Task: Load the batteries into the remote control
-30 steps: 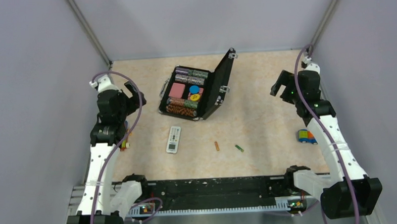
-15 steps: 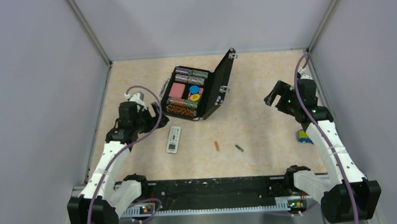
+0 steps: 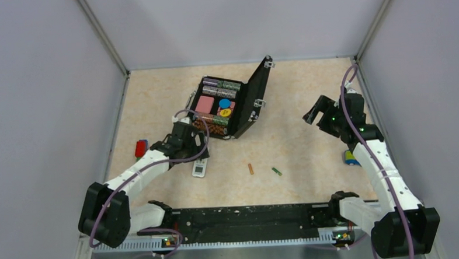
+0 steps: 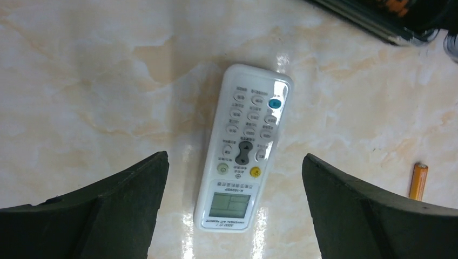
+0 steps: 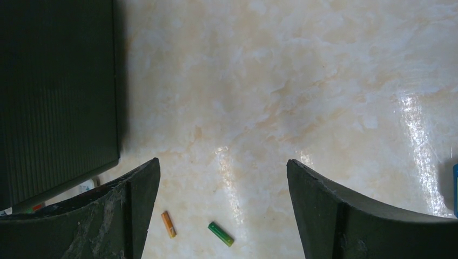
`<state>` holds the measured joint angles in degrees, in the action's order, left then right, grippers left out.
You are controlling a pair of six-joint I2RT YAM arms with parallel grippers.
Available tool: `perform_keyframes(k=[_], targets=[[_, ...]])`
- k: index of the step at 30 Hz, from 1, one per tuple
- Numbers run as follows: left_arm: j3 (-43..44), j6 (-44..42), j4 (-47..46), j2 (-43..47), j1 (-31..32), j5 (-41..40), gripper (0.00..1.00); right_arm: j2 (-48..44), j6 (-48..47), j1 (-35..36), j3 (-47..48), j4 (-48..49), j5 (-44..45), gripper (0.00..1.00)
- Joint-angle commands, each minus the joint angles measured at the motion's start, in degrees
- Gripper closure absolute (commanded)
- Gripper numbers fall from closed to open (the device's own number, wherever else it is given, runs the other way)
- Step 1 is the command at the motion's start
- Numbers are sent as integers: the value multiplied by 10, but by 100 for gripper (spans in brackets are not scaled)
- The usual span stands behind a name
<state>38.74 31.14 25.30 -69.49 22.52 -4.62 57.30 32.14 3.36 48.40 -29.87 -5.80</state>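
My left gripper comes down to the white remote control next, to close on its long edges (image 3: 201, 161) (image 4: 238, 169) beside the yellow button.
The white remote control (image 3: 200, 168) (image 4: 246, 145) lies face up on the marble table, display end toward my left wrist camera. My left gripper (image 3: 200, 152) (image 4: 233, 157) hovers over it, open, with one finger on each side and neither touching it. The orange-brown battery (image 3: 250, 169) (image 4: 418, 181) (image 5: 168, 224) and the green battery (image 3: 276, 171) (image 5: 221, 234) lie loose to the right of the remote. My right gripper (image 3: 315, 112) (image 5: 222, 162) hangs open and empty high above the right side of the table, beyond the batteries.
An open black case (image 3: 250, 101) (image 5: 54, 91) with rolls of poker chips stands behind the remote. A red object (image 3: 140, 148) lies near the left wall. A multicoloured block toy (image 3: 349, 157) sits partly hidden behind my right arm.
My left arm has swung from the left wall toward the centre and come down over the remote, uncovering the red object. My right gripper has drifted slightly left.
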Motion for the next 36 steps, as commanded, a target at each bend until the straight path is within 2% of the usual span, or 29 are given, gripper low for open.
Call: perform_keyframes(k=[1, 5, 8, 10, 19, 21, 25, 29, 32, 36], targets=[[-28, -12, -71, 12, 40, -21, 2, -6, 2, 0, 6, 15, -5, 15], [-44, -14, -86, -5, 59, -45, 4, 0, 0, 0, 11, 15, -10, 15], [-39, -4, -78, -32, 67, -57, 19, 0, 3, 0, 11, 16, -14, 15], [-32, 9, -68, -46, 73, -78, 23, -1, 5, 1, 10, 15, -19, 16], [-5, 17, -47, -89, 94, -116, 27, -19, 5, 1, 6, 5, -26, 16], [6, 18, -39, -105, 98, -121, 35, -22, 5, 0, 8, -1, -28, 16], [23, 11, -30, -109, 108, -123, 69, -28, 2, 0, 23, -20, -37, 16], [43, -12, -21, -70, 109, -94, 100, -38, -10, 0, 46, -50, -54, 16], [58, -44, -23, -13, 109, -37, 100, -49, -21, 1, 60, -66, -91, 16], [84, -89, -29, 70, 109, 81, 100, -64, -31, 0, 77, -65, -236, 16]])
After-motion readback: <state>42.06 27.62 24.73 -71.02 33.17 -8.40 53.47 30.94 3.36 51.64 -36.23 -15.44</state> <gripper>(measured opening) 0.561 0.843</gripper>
